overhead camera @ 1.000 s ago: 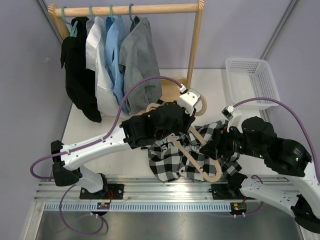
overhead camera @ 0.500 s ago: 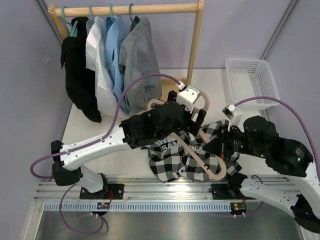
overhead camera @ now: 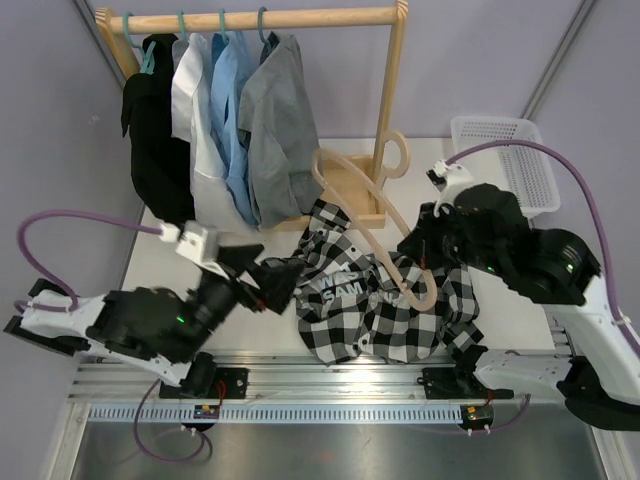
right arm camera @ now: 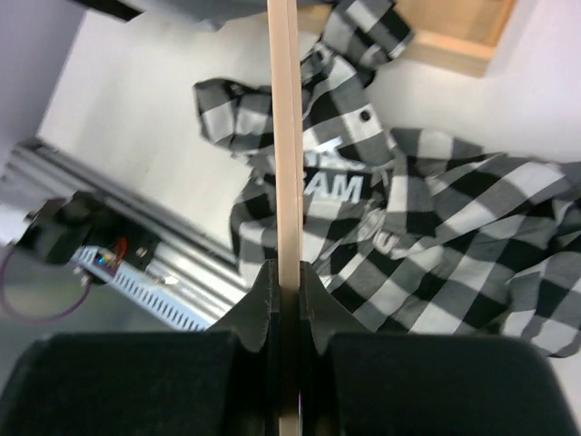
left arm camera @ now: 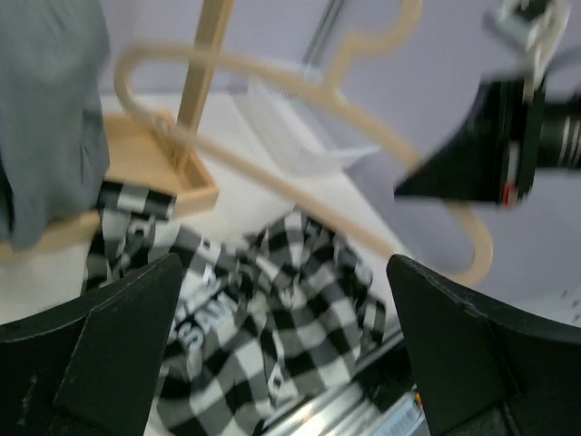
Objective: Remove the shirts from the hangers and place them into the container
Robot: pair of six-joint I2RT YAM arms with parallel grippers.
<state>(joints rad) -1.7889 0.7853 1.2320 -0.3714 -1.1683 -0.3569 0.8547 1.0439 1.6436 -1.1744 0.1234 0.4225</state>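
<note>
My right gripper is going to lift the hook outward over the rack bar first, to get the wooden hanger into the space by the post on that bar.
The black-and-white checked shirt (overhead camera: 385,305) (left arm camera: 272,309) (right arm camera: 436,236) lies crumpled on the table, off its hanger. My right gripper (overhead camera: 410,255) (right arm camera: 284,272) is shut on the pale wooden hanger (overhead camera: 360,200) (right arm camera: 284,136) (left arm camera: 300,91) and holds it above the shirt, with the hook toward the rack post. At the near left my left gripper (overhead camera: 285,283) (left arm camera: 290,363) stands open and holds nothing, pointing at the shirt. Black (overhead camera: 160,150), white (overhead camera: 200,130), light blue (overhead camera: 230,115) and grey (overhead camera: 280,130) shirts hang on teal hangers (overhead camera: 262,20). The white mesh container (overhead camera: 505,165) (left arm camera: 290,127) stands at the far right.
The wooden clothes rack (overhead camera: 300,17) stands at the back, its post (overhead camera: 390,90) and base tray (overhead camera: 350,195) (right arm camera: 454,27) just beyond the checked shirt. A metal rail (overhead camera: 330,375) runs along the near edge.
The left gripper opened, let go of the wooden hanger and drew back to the near left. The right gripper shut on the hanger and lifted it clear of the checked shirt.
</note>
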